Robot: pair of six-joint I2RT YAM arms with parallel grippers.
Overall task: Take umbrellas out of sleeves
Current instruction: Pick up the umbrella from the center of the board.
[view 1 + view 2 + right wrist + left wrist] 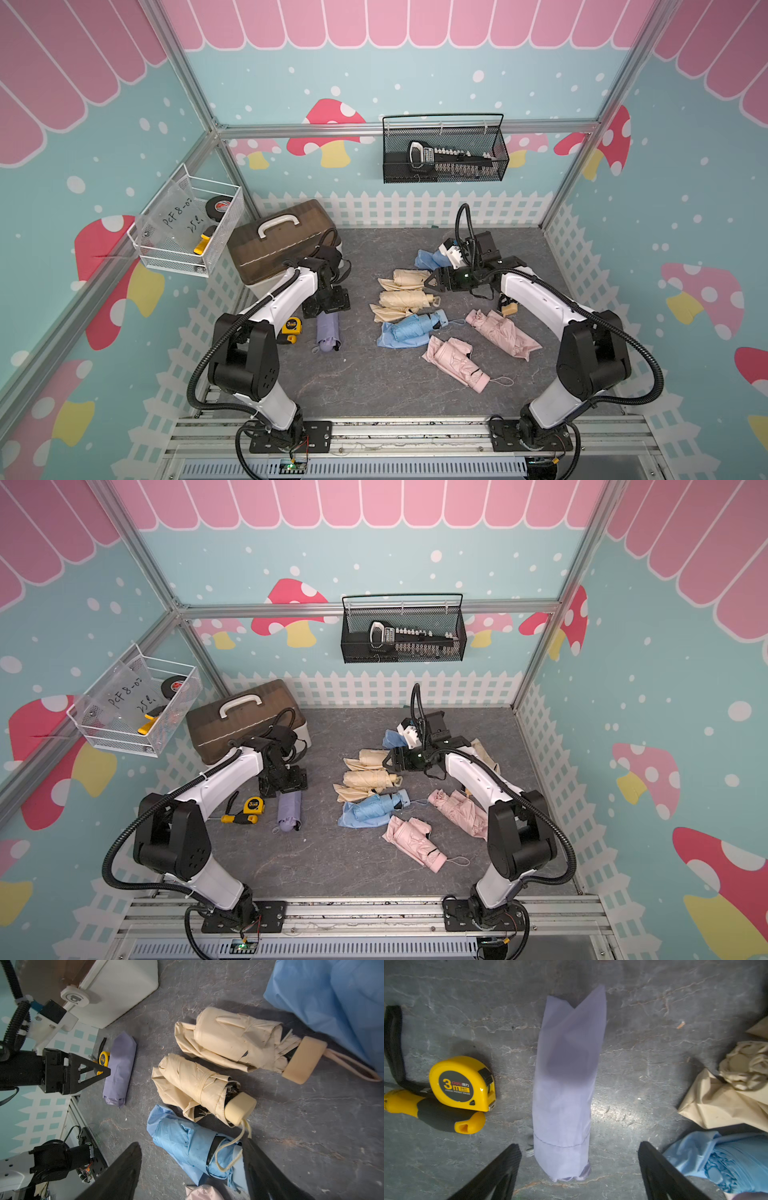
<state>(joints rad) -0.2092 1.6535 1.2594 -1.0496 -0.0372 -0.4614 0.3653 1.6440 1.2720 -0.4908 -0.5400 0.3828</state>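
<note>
The lilac sleeve lies directly below the left gripper, so next the gripper will move down with its fingers spread, one to each side of the lilac sleeve's middle [327, 321] [564, 1090], and close.
A lilac sleeve [328, 332] [566, 1084] lies on the grey mat with a lilac umbrella [583, 1174] peeking from its mouth. My left gripper [330, 299] [579, 1144] hangs open just above that mouth end, one finger on each side, not touching. My right gripper [430, 284] [192, 1142] is open and empty above the middle pile. There, two beige umbrellas [409, 277] [239, 1041] and a blue umbrella [415, 328] [187, 1142] lie bare on flattened sleeves. Two pink umbrellas [457, 361] lie nearer the front. A crumpled blue sleeve [428, 259] lies behind the right wrist.
A yellow tape measure [291, 326] [463, 1082] and a yellow-handled screwdriver [239, 818] lie just left of the lilac sleeve. A brown carry case [282, 245] stands at the back left. Wire baskets [444, 149] hang on the walls.
</note>
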